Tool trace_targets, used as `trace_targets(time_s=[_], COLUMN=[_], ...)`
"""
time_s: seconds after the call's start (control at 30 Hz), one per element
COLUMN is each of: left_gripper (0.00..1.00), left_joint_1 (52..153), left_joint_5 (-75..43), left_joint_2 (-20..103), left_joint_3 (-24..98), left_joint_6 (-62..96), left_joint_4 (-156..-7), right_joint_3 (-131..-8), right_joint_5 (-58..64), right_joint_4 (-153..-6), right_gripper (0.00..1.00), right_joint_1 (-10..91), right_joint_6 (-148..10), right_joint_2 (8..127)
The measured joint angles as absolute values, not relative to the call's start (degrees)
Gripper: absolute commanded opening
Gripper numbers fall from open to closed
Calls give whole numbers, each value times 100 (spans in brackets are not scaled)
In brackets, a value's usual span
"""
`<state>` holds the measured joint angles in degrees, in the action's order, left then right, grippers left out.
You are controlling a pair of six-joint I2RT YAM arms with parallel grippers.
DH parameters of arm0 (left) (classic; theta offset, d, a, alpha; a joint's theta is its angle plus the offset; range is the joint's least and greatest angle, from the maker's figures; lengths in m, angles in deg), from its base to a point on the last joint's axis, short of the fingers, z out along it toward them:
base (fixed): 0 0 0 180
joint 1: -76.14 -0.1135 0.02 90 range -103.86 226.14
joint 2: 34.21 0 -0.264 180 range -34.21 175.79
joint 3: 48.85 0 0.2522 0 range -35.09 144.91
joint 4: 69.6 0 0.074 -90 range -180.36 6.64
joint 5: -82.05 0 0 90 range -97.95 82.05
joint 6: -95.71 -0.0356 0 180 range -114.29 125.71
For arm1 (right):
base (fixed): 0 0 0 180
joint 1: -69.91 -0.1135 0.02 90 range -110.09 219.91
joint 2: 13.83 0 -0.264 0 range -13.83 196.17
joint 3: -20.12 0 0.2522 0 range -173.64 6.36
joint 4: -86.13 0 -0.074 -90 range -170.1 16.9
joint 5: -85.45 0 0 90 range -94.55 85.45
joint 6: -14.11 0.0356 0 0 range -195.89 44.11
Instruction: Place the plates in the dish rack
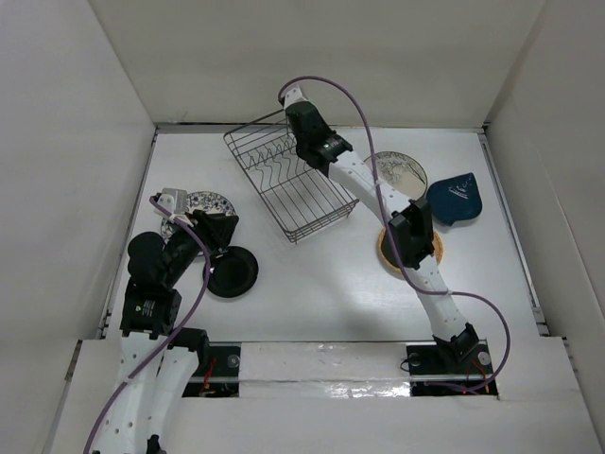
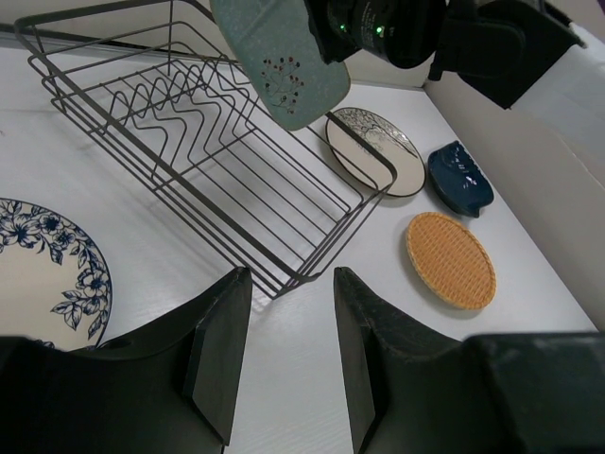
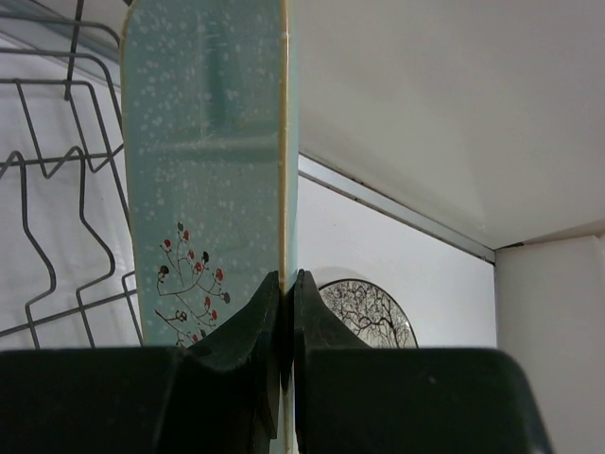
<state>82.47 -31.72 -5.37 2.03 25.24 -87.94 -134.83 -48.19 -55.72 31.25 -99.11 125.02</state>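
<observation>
The upright plate will next be moved to the left in the top view by the robot's right gripper, lowered to the rack's far wires below and let go there.
The dish rack [image 1: 286,182] is a dark wire basket standing at an angle at the back middle of the table. My right gripper [image 1: 301,132] is over its far end, shut on the edge of the pale green plate [image 3: 203,189], which it holds upright above the tines; the plate also shows in the left wrist view [image 2: 284,57]. My left gripper [image 1: 216,232] is open and empty, between the blue-and-white plate [image 1: 203,203] and the black plate [image 1: 233,271]. The cream sketch plate [image 1: 397,170], the dark blue dish [image 1: 454,197] and the tan-orange plate [image 1: 389,253] lie right of the rack.
White walls close in the table at the back and on both sides. My right arm crosses above the tan-orange plate and hides part of it. The rack's near corner [image 2: 284,279] lies just ahead of my left fingertips.
</observation>
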Motion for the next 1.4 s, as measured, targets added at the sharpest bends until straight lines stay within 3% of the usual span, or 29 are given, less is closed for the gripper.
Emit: trace_targets(time_s=[0.87, 0.93, 1.03, 1.13, 1.4], left_gripper=[38, 38, 38, 38, 34], left_joint_1=[8247, 8247, 8247, 8247, 8247], left_joint_5=[-3172, -3172, -3172, -3169, -3115], left_joint_2=[-502, -504, -504, -504, -506], left_joint_3=[203, 203, 203, 203, 203], left_joint_6=[2522, 2522, 2520, 2513, 2509], left_joint_4=[-8796, -8794, -8794, -8796, -8794], right_joint_3=[-13522, -13513, -13461, -13437, -12458], right_joint_5=[-5214, -5271, -5258, -5295, -5300], right_joint_4=[-6309, -6388, -6567, -6873, -7159], right_gripper=[0, 10, 39, 54, 57], right_joint_1=[2728, 2655, 2625, 2590, 2526], right_joint_6=[-10569, -10670, -10714, -10735, -10427], right_joint_2=[13372, 13372, 13372, 13359, 12371])
